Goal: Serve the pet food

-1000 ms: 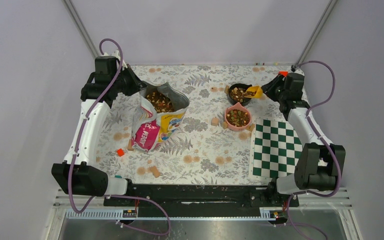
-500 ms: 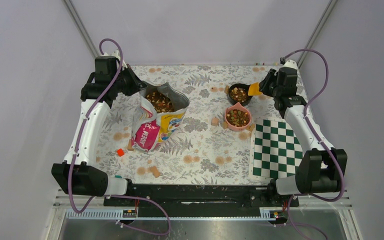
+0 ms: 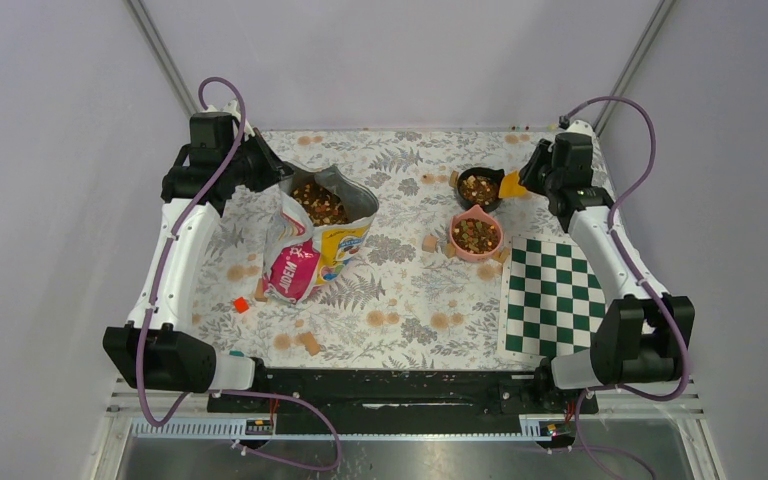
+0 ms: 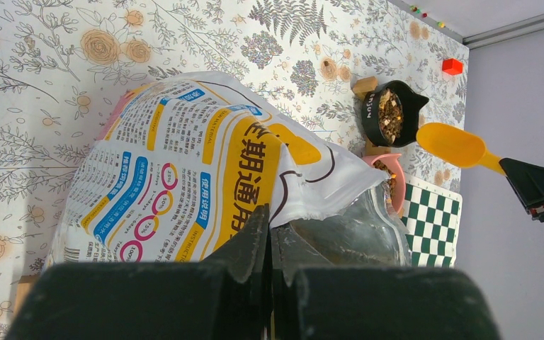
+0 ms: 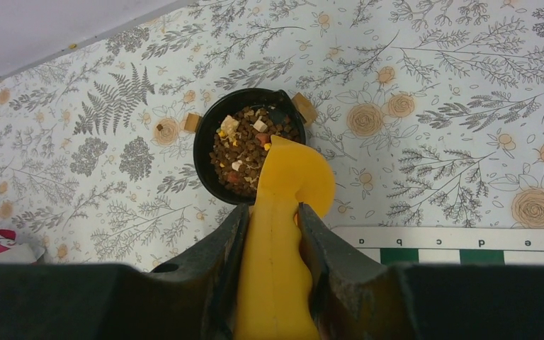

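Note:
Both bowls hold food, so my right gripper will next turn and move back past the pink bowl, then down to the table by the chessboard mat.
Pet food (image 5: 244, 152) fills a black bowl (image 5: 202, 152) at the far right of the table. More of it lies in a pink bowl (image 3: 476, 235) and in the open bag (image 3: 310, 250). My right gripper (image 5: 273, 212) is shut on the handle of a yellow scoop (image 5: 294, 177). The scoop's head hangs over the black bowl's right rim, and no kibble shows on it. My left gripper (image 4: 269, 219) is shut on the rim of the bag (image 4: 184, 156), holding its mouth open and upright. From the top, the scoop (image 3: 511, 183) sits just right of the black bowl (image 3: 478, 187).
A green and white chessboard mat (image 3: 550, 295) lies at the near right. Tan wooden cubes (image 3: 428, 242) are scattered round the bowls and near the front (image 3: 308, 340). A small red cube (image 3: 241, 305) lies left of the bag, another (image 4: 452, 66) at the far edge.
My right wrist has turned and moved slightly up, toward the far side and a little left, tipping the scoop at the black bowl's right rim. The left arm and bag have not moved.

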